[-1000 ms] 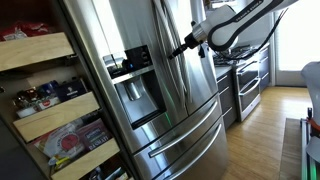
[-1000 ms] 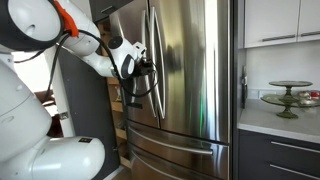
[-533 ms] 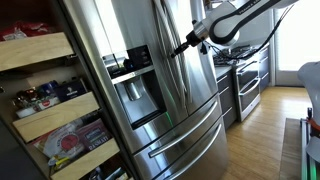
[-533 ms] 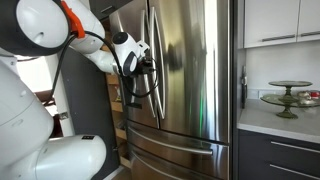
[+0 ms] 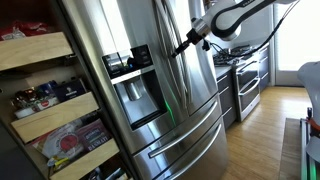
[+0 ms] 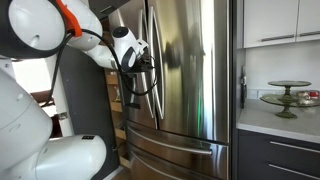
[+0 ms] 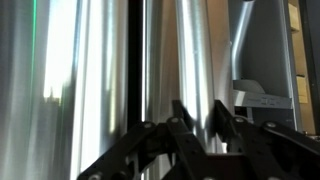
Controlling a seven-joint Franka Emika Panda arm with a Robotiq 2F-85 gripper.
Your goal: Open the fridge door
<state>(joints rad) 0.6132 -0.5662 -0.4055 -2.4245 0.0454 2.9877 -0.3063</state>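
I should next pull the long vertical bar handle with my gripper, away from the fridge and toward the pantry side, and then release it. The dispenser door is still nearly shut.
The fridge door (image 5: 140,30) is tall stainless steel with a black dispenser panel (image 5: 130,60), and it stands slightly ajar beside the plain upper door (image 5: 195,90). My gripper (image 5: 183,46) is at the door's long vertical bar handle (image 5: 172,85), about level with the dispenser. In the wrist view the bright handle (image 7: 203,55) runs down between the two dark fingers (image 7: 182,118), and the gripper (image 7: 203,112) is shut on it. The dark seam between the two doors (image 7: 135,70) lies just left of the handle. In an exterior view the gripper (image 6: 149,66) presses on the handles at the middle of the fridge.
An open pantry with stocked shelves (image 5: 45,110) stands beside the fridge. Two drawers with horizontal handles (image 5: 185,135) lie below the doors. A stove (image 5: 245,80) is further along the wall. A counter with a cake stand (image 6: 288,95) is on the fridge's other side.
The jaws have closed onto the handle. The arm's wrist has risen slightly. The fridge door with the dispenser has begun to swing open.
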